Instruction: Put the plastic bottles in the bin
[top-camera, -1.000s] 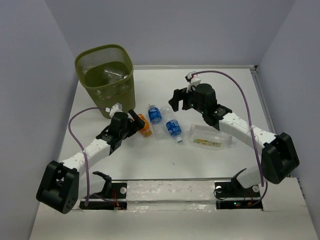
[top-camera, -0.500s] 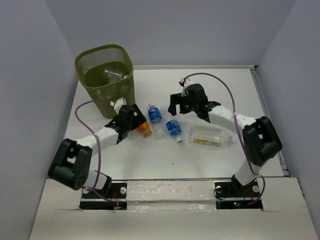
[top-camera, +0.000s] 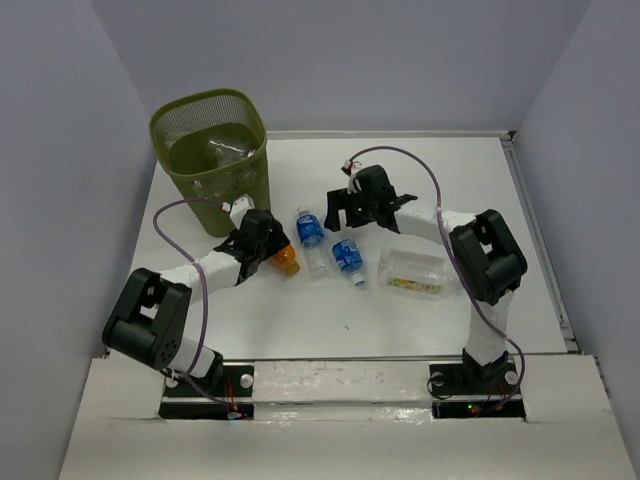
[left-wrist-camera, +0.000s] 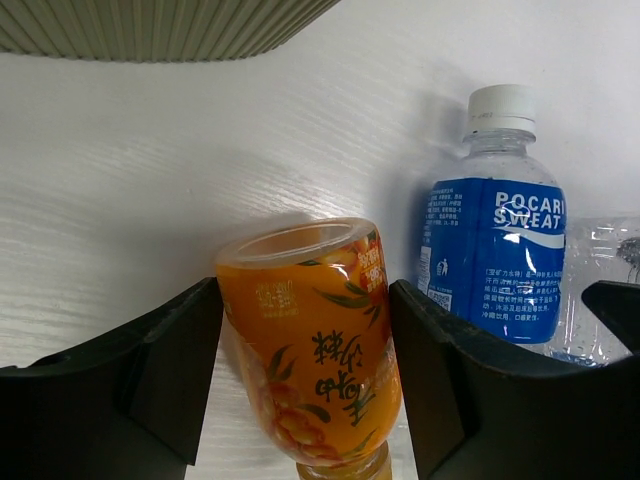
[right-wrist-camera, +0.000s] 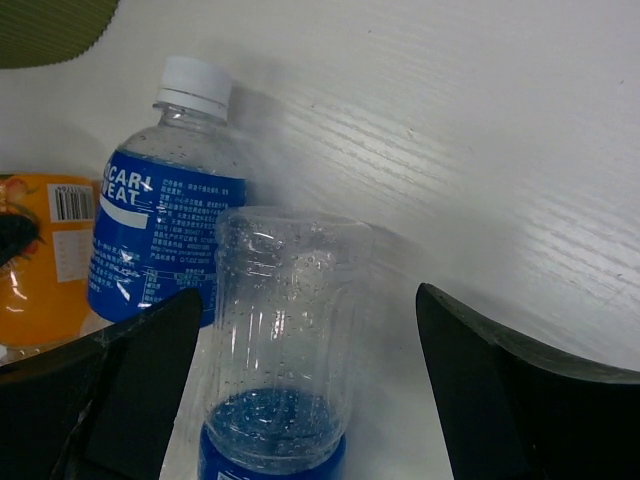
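My left gripper holds the orange-label bottle and needs to lift it past the bin's ribbed side, then move it outward to release it inside. The bin's opening is outward and above the gripper.
An orange-label bottle lies on the white table, and my left gripper is shut on it, both fingers pressed to its sides. From above, that orange-label bottle sits just right of the left gripper. A blue-label bottle with a white cap lies beside it. My right gripper stands open astride a second, clear blue-label bottle, touching nothing. This second bottle shows from above too, with the right gripper over its far end. The olive bin stands at the back left.
A larger squarish clear bottle lies to the right of the blue-label pair. Clear bottles show inside the bin. The bin's ribbed wall is close behind the left gripper. Grey walls close the table on both sides.
My left arm reached forward and its jaws closed from wide open onto the orange-label bottle. My right gripper swung left and came down over the clear blue-label bottle, staying open.
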